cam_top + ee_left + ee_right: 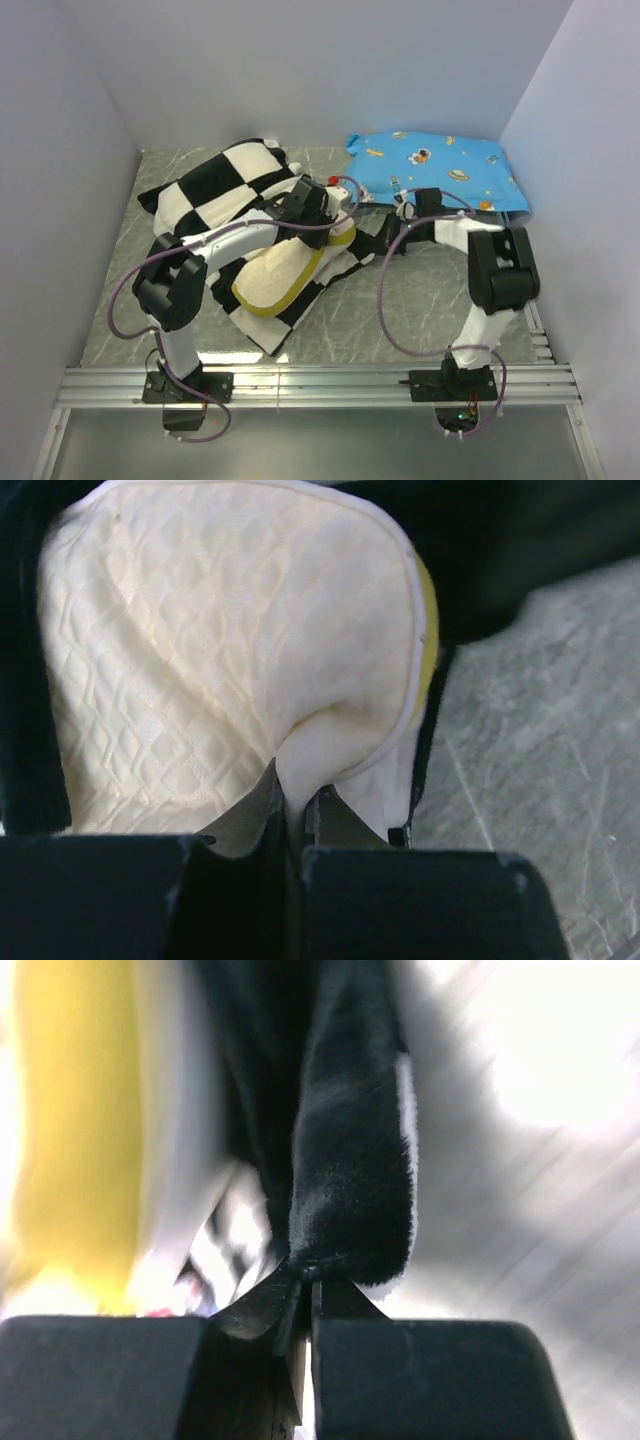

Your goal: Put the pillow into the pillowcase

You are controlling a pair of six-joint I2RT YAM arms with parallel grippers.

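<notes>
The checkered folds of the pillowcase lie outward and to the left of my left gripper in the top view, so I need to push the still-bare pillow end that way with my left gripper and let go.
The cream pillow (278, 272) with olive-yellow piping lies slanted on the black-and-white checkered pillowcase (215, 190) in the middle-left of the table. Its far end sits among the case's folds. My left gripper (332, 215) is at the pillow's far end. In the left wrist view it (295, 802) is shut on a fold of the quilted cream pillow (200, 630). My right gripper (402, 213) is just right of it. In the right wrist view it (302, 1285) is shut on a black fuzzy edge of the pillowcase (350, 1140), with yellow pillow piping (70, 1110) at the left.
A blue cartoon-print pillow (440, 168) lies at the back right, close behind the right gripper. Grey walls close in the marble table (430, 300) on three sides. A metal rail (320, 385) runs along the near edge by the arm bases.
</notes>
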